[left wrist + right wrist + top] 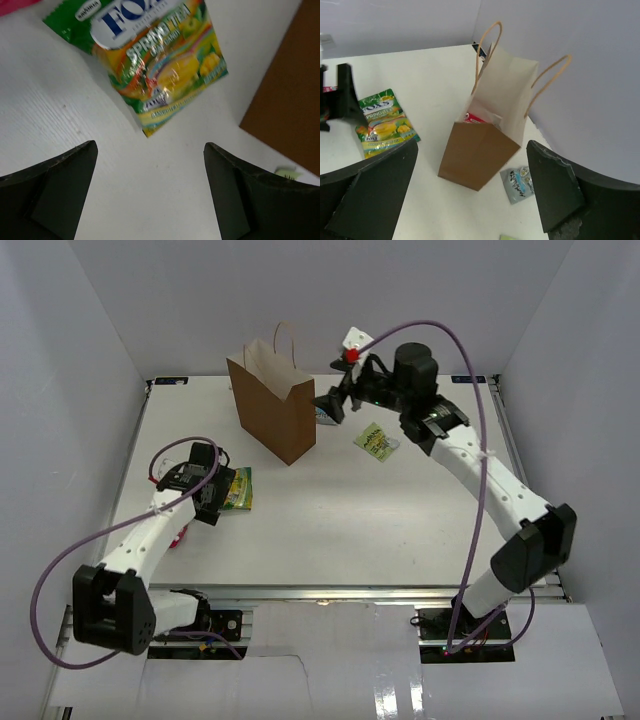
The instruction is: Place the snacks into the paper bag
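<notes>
Next, my left gripper moves down toward the yellow-green packet's near corner point(145, 132), because that corner lies flat on the tabletop just ahead of my open fingers.
The brown paper bag point(272, 405) stands upright at the back of the table, mouth open. In the right wrist view the bag point(485, 150) has a red packet point(477, 119) showing inside it. My right gripper point(332, 403) is open and empty, raised beside the bag's right side, over a grey-blue packet point(519, 184). My left gripper point(222, 496) is open and empty, just short of a yellow-green packet point(155, 60) lying flat on the table. A second yellow-green packet point(377, 441) lies right of the bag. A pink packet point(180, 536) lies by the left arm.
White walls enclose the table on the left, back and right. The bag's brown side point(290, 90) shows at the right of the left wrist view. The bag's loop handles point(547, 80) stand up above its mouth.
</notes>
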You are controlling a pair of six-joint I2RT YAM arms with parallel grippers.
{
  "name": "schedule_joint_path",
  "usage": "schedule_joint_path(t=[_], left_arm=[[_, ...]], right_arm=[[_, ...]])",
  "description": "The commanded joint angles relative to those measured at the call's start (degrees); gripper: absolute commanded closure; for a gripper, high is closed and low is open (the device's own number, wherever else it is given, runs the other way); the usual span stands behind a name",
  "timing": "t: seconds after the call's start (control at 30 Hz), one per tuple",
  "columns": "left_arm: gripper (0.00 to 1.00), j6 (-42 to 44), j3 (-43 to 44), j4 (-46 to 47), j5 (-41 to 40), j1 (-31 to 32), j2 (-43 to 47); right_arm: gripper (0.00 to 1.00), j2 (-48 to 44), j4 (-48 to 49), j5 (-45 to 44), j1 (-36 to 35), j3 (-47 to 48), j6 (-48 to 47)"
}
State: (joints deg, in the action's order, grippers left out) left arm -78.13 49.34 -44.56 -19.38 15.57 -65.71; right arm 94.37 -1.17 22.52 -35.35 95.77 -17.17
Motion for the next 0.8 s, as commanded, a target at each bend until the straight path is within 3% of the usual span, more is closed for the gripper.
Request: schedule_joint_path(t=[0.0,0.2,0.43,0.53,0.57,0.77], left_arm=[[0.02,-1.95,1.63,-0.02,4.95,-6.86,-6.43],[0.02,-0.53,0.23,13.16,12.69,-12.58,-14.86],[0.02,0.26,1.37,16.87,14.37,-14.95,-22.09],[0.13,0.26,-1.26,19.32,15.59,-15.48,-22.53],[0.22,0.26,-3.09,20.11,16.21,-15.49,-22.44],[0.52,2.36,-8.38,25.21,16.48,-17.86,-19.11]], right_arm=[[0.05,-7.6,-5.51,14.29,6.5,-10.81,-4.18],[0.06,-18.77,-8.32,19.57,19.17,-27.53,-5.77],[0.06,-27.91,-9.55,20.89,26.56,-39.07,-5.86],[0.06,-29.5,-9.46,21.68,28.05,-41.35,-5.33],[0.06,-29.77,-9.47,21.77,28.15,-41.62,-5.16],[0.06,-29.68,-9.55,24.49,28.5,-41.89,-4.54]])
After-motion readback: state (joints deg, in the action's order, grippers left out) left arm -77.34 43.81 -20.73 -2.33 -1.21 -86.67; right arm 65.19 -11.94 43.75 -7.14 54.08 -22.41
